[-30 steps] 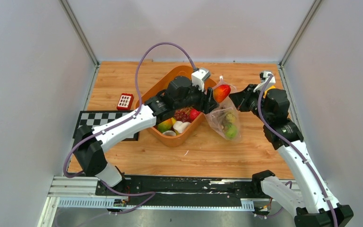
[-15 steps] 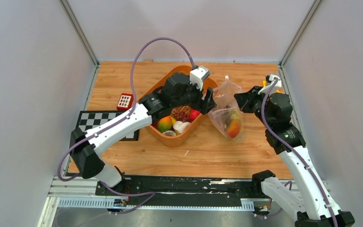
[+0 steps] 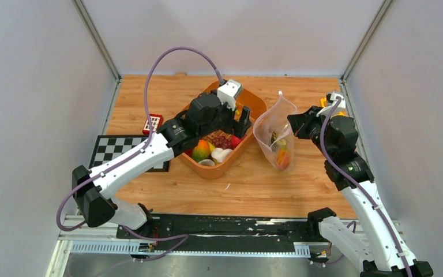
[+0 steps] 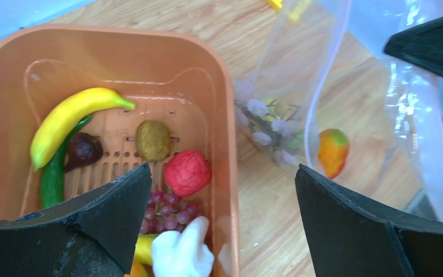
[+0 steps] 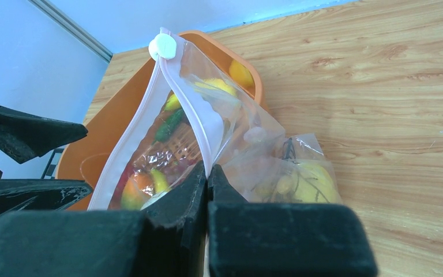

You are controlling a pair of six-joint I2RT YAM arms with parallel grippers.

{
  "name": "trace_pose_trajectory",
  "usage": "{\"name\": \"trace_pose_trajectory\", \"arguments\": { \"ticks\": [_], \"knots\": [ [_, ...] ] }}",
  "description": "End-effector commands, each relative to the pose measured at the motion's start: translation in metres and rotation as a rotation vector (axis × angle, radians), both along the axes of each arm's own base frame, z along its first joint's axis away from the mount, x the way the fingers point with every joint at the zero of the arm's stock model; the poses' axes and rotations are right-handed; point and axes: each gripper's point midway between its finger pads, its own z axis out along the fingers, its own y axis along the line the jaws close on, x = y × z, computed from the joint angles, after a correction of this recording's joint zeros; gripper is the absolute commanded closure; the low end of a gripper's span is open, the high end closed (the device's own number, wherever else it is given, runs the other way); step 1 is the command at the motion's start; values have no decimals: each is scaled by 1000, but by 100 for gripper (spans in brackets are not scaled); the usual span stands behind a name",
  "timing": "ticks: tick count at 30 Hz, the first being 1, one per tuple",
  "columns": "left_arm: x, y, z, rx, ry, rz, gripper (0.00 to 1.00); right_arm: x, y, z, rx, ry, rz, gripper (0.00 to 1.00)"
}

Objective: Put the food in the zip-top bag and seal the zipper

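Note:
The bag is held open and my left gripper isn't holding anything. I will lower my left gripper toward the left in the top view, onto the banana's stemless end (image 4: 41,152).
My right gripper (image 5: 206,168) (image 3: 293,123) is shut on the mouth edge of the clear zip-top bag (image 3: 272,134), holding it upright and open on the wood. The zipper (image 5: 189,109) runs up from the jaws to a white slider (image 5: 162,45). Inside the bag lie a red-orange mango (image 4: 331,151) (image 3: 284,157) and some yellow-green food (image 5: 306,180). My left gripper (image 4: 224,170) (image 3: 239,119) hangs open and empty over the right rim of the orange basket (image 4: 226,115). A banana (image 4: 72,123), kiwi (image 4: 153,140), red fruit (image 4: 187,173), grapes (image 4: 164,210) and white mushroom (image 4: 181,251) lie in the basket.
A small red keypad-like block (image 3: 153,123) and a checkerboard mat (image 3: 115,151) lie left of the basket. A yellow object (image 3: 326,103) sits behind my right wrist. Grey walls close in on both sides and at the back.
The mango left my left gripper and dropped to the bottom of the bag. My left gripper opened wide and drew back left over the basket. The bag now stands more upright.

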Motion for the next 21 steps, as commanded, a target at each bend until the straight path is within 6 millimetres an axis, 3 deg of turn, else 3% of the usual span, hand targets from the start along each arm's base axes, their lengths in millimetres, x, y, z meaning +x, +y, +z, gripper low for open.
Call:
{"name": "trace_pose_trajectory", "arguments": {
  "ticks": [1, 9, 21],
  "knots": [
    [19, 26, -6, 74, -33, 96, 0, 1, 0, 15, 17, -55, -6, 100],
    [79, 68, -51, 142, 38, 159, 1, 1, 1, 14, 14, -51, 5, 100],
    [168, 92, -135, 306, 129, 152, 5, -1, 5, 16, 20, -51, 28, 100]
  ]
}}
